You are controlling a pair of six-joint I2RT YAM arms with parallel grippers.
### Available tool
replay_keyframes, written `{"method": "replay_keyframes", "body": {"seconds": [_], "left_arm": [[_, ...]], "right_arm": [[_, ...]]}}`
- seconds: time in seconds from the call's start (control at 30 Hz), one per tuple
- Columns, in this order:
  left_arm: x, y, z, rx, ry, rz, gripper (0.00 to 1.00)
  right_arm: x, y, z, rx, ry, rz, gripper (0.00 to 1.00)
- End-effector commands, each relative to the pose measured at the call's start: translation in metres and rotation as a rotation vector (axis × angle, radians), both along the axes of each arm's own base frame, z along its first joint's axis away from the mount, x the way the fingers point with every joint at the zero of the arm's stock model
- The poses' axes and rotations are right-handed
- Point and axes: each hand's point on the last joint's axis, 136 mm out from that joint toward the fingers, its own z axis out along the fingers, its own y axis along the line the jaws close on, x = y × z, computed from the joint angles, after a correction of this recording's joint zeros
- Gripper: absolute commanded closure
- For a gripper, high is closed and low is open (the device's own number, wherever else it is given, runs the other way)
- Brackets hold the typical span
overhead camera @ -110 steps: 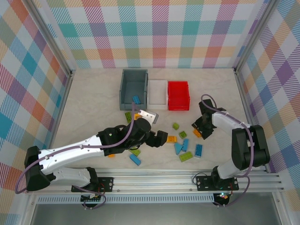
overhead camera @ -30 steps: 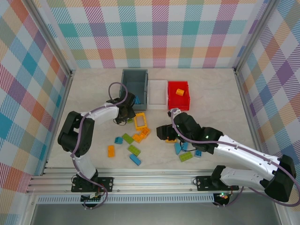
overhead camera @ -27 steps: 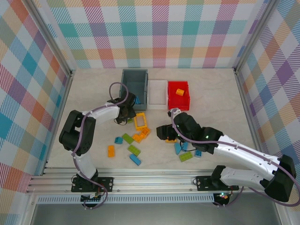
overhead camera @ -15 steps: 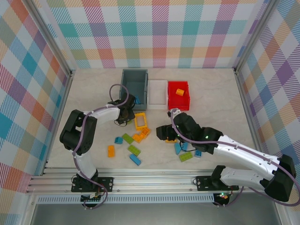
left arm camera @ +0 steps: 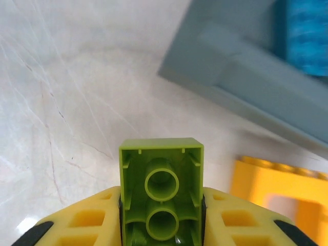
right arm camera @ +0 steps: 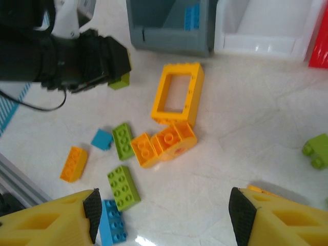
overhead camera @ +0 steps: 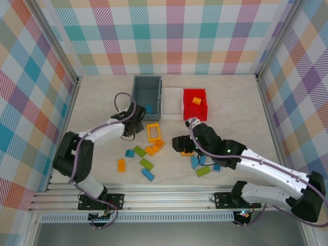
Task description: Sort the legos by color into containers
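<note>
I will next raise my left gripper and swing it outward, toward the red bin, to release the lego over the white bin (overhead camera: 172,109). That bin lies outward.
My left gripper (left arm camera: 161,230) is shut on a lime green lego (left arm camera: 161,195), held underside up just above the table. It hangs left of the orange frame (overhead camera: 153,131) and short of the grey-blue bin (overhead camera: 135,97), which holds a blue lego (overhead camera: 149,108). The right wrist view shows that same gripper (right arm camera: 110,64) with the green lego (right arm camera: 119,81). My right gripper (right arm camera: 164,215) is open and empty above the table, its fingers wide apart, right of the orange legos (right arm camera: 164,143). The white bin (overhead camera: 172,109) looks empty. An orange lego (overhead camera: 196,100) lies in the red bin (overhead camera: 187,110).
Loose legos lie in the middle: green (overhead camera: 146,164), blue (overhead camera: 147,174), orange (overhead camera: 121,164). Another cluster of blue (overhead camera: 195,161) and green (overhead camera: 203,170) sits under my right arm. A green lego (right arm camera: 318,148) lies at the right. The rail runs along the near edge.
My left gripper has moved far left and down, toward the grey-blue bin, and closed on the green lego. The right gripper has moved far up and left. Since 3.7 s ago an orange lego appeared in the red bin.
</note>
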Motion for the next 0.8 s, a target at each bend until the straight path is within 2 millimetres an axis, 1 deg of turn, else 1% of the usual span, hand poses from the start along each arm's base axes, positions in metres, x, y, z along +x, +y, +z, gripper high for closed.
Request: {"method": "replay_keyframes", "body": {"seconds": [0.0, 0.1, 0.17, 0.23, 0.3, 0.37, 0.47, 0.57, 0.67, 0.77], "left_arm": [[0.005, -0.027, 0.055, 0.012, -0.101, -0.108, 0.75], [0.014, -0.065, 0.079, 0.027, -0.128, -0.214, 0.75], [0.023, -0.092, 0.087, 0.038, -0.144, -0.274, 0.75], [0.034, -0.114, 0.091, 0.051, -0.154, -0.314, 0.75], [0.047, -0.132, 0.090, 0.064, -0.155, -0.341, 0.75], [0.063, -0.147, 0.084, 0.076, -0.142, -0.357, 0.75], [0.084, -0.163, 0.075, 0.110, -0.119, -0.368, 0.75], [0.101, -0.173, 0.056, 0.155, -0.083, -0.378, 0.75], [0.115, -0.173, 0.035, 0.184, -0.054, -0.364, 0.76], [0.125, -0.171, 0.018, 0.164, -0.028, -0.351, 0.75]], "right_arm": [[0.012, -0.018, 0.032, 0.093, -0.105, -0.116, 0.29], [0.022, -0.031, 0.043, 0.140, -0.120, -0.180, 0.28], [0.031, -0.042, 0.046, 0.151, -0.108, -0.241, 0.28], [0.038, -0.051, 0.047, 0.158, -0.094, -0.288, 0.28], [0.043, -0.055, 0.048, 0.185, -0.079, -0.309, 0.28], [0.047, -0.058, 0.049, 0.224, -0.060, -0.323, 0.28], [0.049, -0.061, 0.047, 0.238, -0.042, -0.339, 0.28], [0.049, -0.063, 0.043, 0.236, -0.032, -0.346, 0.28], [0.047, -0.067, 0.039, 0.233, -0.022, -0.356, 0.27], [0.045, -0.070, 0.036, 0.232, -0.019, -0.359, 0.27]]}}
